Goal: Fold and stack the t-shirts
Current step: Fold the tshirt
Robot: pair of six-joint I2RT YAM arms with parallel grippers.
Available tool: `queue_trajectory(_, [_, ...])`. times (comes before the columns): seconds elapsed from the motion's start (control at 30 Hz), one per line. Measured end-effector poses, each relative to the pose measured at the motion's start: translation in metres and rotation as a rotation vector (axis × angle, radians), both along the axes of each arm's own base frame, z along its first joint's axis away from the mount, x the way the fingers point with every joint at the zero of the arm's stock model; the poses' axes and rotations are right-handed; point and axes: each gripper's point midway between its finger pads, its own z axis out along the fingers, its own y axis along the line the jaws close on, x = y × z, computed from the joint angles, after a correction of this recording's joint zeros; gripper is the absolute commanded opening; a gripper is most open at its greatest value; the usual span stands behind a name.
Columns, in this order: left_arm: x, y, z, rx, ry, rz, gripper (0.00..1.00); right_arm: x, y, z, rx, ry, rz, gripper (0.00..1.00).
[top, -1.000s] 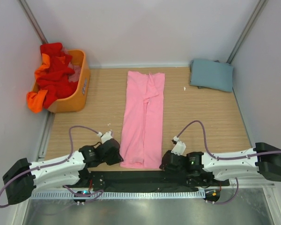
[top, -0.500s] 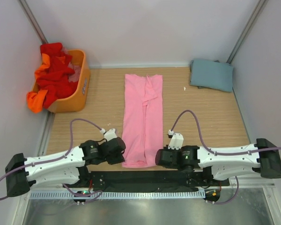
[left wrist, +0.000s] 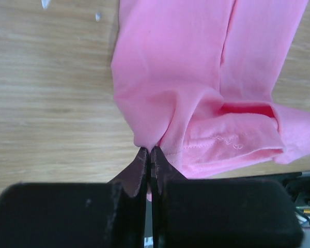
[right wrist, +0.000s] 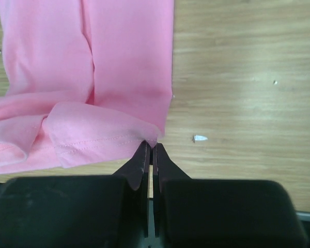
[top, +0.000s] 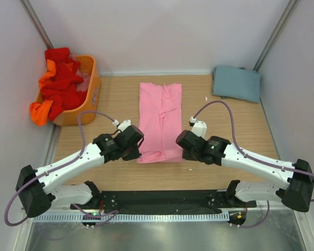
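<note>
The t-shirt's held hem is only just folded over the t-shirt's near end. My right gripper needs to move outward along the t-shirt's long edge, then down by its middle.
A light pink t-shirt [top: 160,117] lies as a long folded strip down the middle of the table. My left gripper [top: 136,151] is shut on its near left hem corner [left wrist: 144,139]. My right gripper [top: 181,148] is shut on its near right hem corner [right wrist: 152,135]. Both hold the near hem lifted and carried over the strip, so the near end doubles back. A grey-blue t-shirt [top: 236,82] lies folded at the far right. Red and orange t-shirts [top: 57,83] are heaped in the basket.
An orange plastic basket [top: 89,102] stands at the far left against the wall. Small white specks lie on the wood beside the shirt [right wrist: 199,138]. Walls close in the table on the left, right and back.
Both grippers have moved away from the near edge toward the middle of the table, carrying the pink shirt's near hem with them. The strip now looks shorter, its near end folded over.
</note>
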Motion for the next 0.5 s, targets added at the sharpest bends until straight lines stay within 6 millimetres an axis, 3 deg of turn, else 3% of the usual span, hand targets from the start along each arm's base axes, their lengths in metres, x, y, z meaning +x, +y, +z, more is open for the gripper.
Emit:
queue_trajectory(0.23, [0.05, 0.001, 0.005, 0.043, 0.009, -0.022, 0.0, 0.043, 0.0, 0.009, -0.058, -0.01, 0.019, 0.01])
queue_trajectory(0.5, [0.095, 0.0, -0.008, 0.081, 0.047, -0.057, 0.0, 0.089, -0.004, 0.009, -0.099, -0.009, 0.025, 0.01])
